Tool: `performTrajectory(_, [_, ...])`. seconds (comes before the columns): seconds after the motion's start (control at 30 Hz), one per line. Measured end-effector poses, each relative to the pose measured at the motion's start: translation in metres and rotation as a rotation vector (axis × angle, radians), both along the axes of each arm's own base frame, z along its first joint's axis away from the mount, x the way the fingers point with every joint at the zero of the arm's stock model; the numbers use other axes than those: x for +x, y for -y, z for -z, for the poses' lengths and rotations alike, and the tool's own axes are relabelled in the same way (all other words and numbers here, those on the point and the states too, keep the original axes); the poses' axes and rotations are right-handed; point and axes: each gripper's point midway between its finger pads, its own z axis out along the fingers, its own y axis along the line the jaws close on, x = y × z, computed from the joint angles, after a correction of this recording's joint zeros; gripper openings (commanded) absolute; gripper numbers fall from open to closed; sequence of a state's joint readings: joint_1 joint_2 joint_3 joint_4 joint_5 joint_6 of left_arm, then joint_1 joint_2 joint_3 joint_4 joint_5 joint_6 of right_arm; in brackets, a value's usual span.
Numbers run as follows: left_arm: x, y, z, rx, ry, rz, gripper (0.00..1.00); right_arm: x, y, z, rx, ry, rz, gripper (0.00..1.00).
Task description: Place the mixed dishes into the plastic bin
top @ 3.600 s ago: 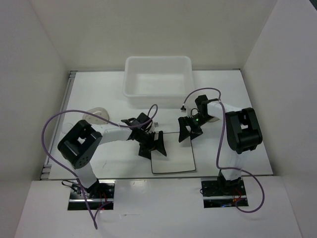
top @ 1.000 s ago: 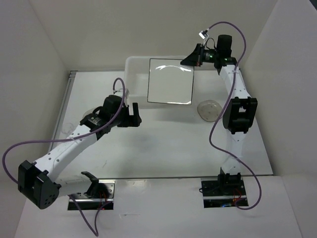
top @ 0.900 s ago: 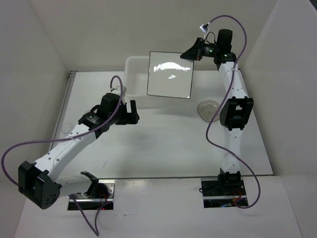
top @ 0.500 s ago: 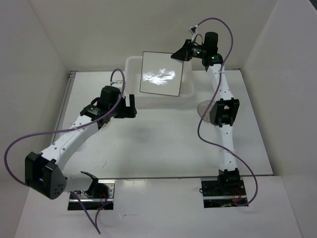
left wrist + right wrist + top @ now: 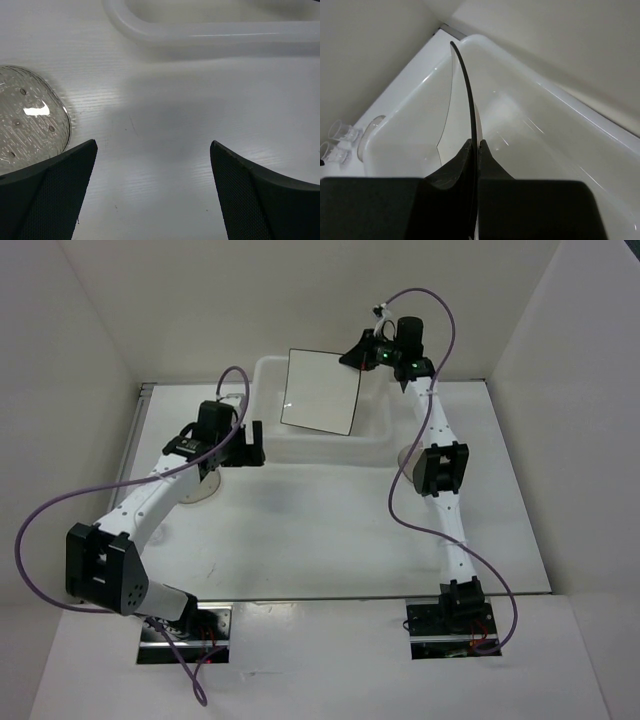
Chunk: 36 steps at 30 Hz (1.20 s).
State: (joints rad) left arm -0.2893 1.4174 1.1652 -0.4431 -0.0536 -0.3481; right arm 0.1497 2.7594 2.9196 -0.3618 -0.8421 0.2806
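Observation:
The robot's right gripper will next lower the square white plate (image 5: 321, 391) toward the bottom of the plastic bin and let go of the plate's corner there, since the bin's bottom is below the gripper.
My right gripper (image 5: 357, 353) is shut on the top corner of the square white plate (image 5: 321, 391), which hangs tilted above the plastic bin (image 5: 262, 368). The right wrist view shows the plate (image 5: 463, 85) edge-on between the pinched fingers (image 5: 476, 145), with the bin's (image 5: 570, 107) inside below it. My left gripper (image 5: 243, 450) stands open and holds nothing, low over the table by the bin's front left corner. Its wrist view shows a round translucent dish (image 5: 29, 119) left of the gripper (image 5: 153, 145) and the bin rim (image 5: 210, 36) ahead.
A second round dish (image 5: 405, 456) lies right of the bin, partly behind my right arm. Two tiny clear cups (image 5: 339, 131) stand on the table left of the bin. White walls close in the back and both sides.
My right arm has carried the plate up from the table and over the bin. My left arm has swung back and left towards the bin's front left corner, still open.

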Motion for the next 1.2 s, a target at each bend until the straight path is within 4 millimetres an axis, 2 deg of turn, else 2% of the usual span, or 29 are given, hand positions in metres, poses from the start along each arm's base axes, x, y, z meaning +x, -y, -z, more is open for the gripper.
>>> performTrajectory(0.37, [0.008,0.002,-0.001,0.006,0.007,0.011,1.0,0.003,0.005,0.06,-0.061,-0.112,0.013,0.01])
performTrajectory(0.57, [0.01,-0.001,0.002,0.008,-0.001,0.001,1.0,0.002,0.006,0.068,-0.066,-0.141,0.021,0.03])
performTrajectory(0.67, [0.011,-0.002,0.005,0.01,-0.009,-0.003,1.0,0.004,0.008,0.069,-0.078,-0.133,0.033,0.12])
performTrajectory(0.8, [0.013,-0.004,0.009,0.013,-0.017,-0.008,1.0,0.013,0.013,0.083,-0.136,-0.096,0.083,0.35])
performTrajectory(0.9, [0.015,-0.004,0.006,0.012,-0.012,-0.011,1.0,0.021,0.021,0.103,-0.187,-0.089,0.122,0.35])
performTrajectory(0.93, [0.016,-0.004,0.006,0.011,-0.01,-0.011,1.0,0.023,0.023,0.109,-0.198,-0.093,0.131,0.37])
performTrajectory(0.97, [0.016,-0.005,0.006,0.011,-0.01,-0.012,1.0,0.024,0.024,0.115,-0.209,-0.094,0.139,0.43])
performTrajectory(1.07, [0.017,-0.006,0.008,0.015,-0.015,-0.018,1.0,0.026,0.027,0.125,-0.23,-0.1,0.152,0.44])
performTrajectory(1.1, [0.017,-0.006,0.008,0.016,-0.016,-0.019,1.0,0.026,0.028,0.126,-0.232,-0.102,0.155,0.48])
performTrajectory(1.2, [0.019,-0.006,0.009,0.017,-0.017,-0.021,1.0,0.028,0.029,0.123,-0.234,-0.092,0.164,0.79])
